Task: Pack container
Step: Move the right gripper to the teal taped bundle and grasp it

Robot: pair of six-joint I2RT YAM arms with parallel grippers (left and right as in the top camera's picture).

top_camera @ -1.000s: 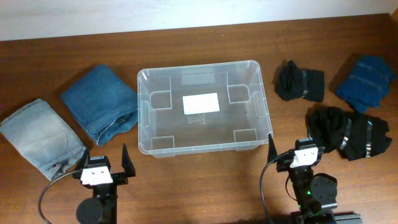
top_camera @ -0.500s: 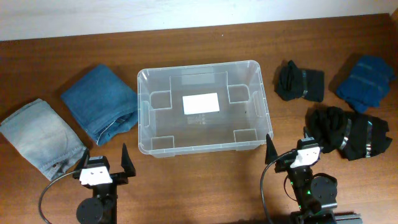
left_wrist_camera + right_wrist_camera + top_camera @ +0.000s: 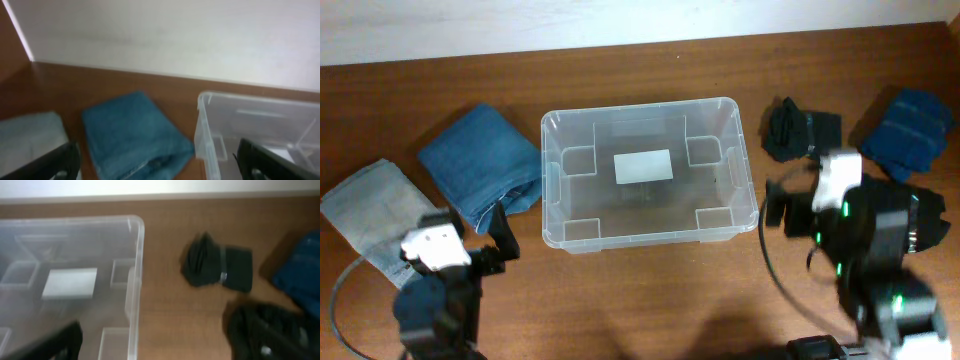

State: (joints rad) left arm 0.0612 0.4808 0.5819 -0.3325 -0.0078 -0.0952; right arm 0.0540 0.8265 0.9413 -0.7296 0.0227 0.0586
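Observation:
I will next move my right gripper toward the right in the overhead view and down onto the blue garment's side away from the container, since the container is still empty.
The clear plastic container (image 3: 550,180) stands open at the table's middle, with only a white label (image 3: 642,165) on its base. It also shows in the left wrist view (image 3: 205,125) and the right wrist view (image 3: 136,255). My left gripper (image 3: 460,228) is open and empty, raised over the table between the light grey-blue jeans (image 3: 365,205) and the dark blue jeans (image 3: 480,160). In the left wrist view, the left gripper (image 3: 160,165) has its jaws wide apart. My right gripper (image 3: 830,170) is open and empty, right of the container and over the black garments; the right wrist view shows this gripper (image 3: 160,342) too.
A small black folded garment (image 3: 800,132) and a blue folded garment (image 3: 910,130) lie at the back right. A larger black garment (image 3: 910,215) lies under my right arm. The white wall runs along the table's far edge.
Both arms have risen from the front edge and moved toward the back. The left now hangs by the jeans, the right by the black garments. Both stay open and empty.

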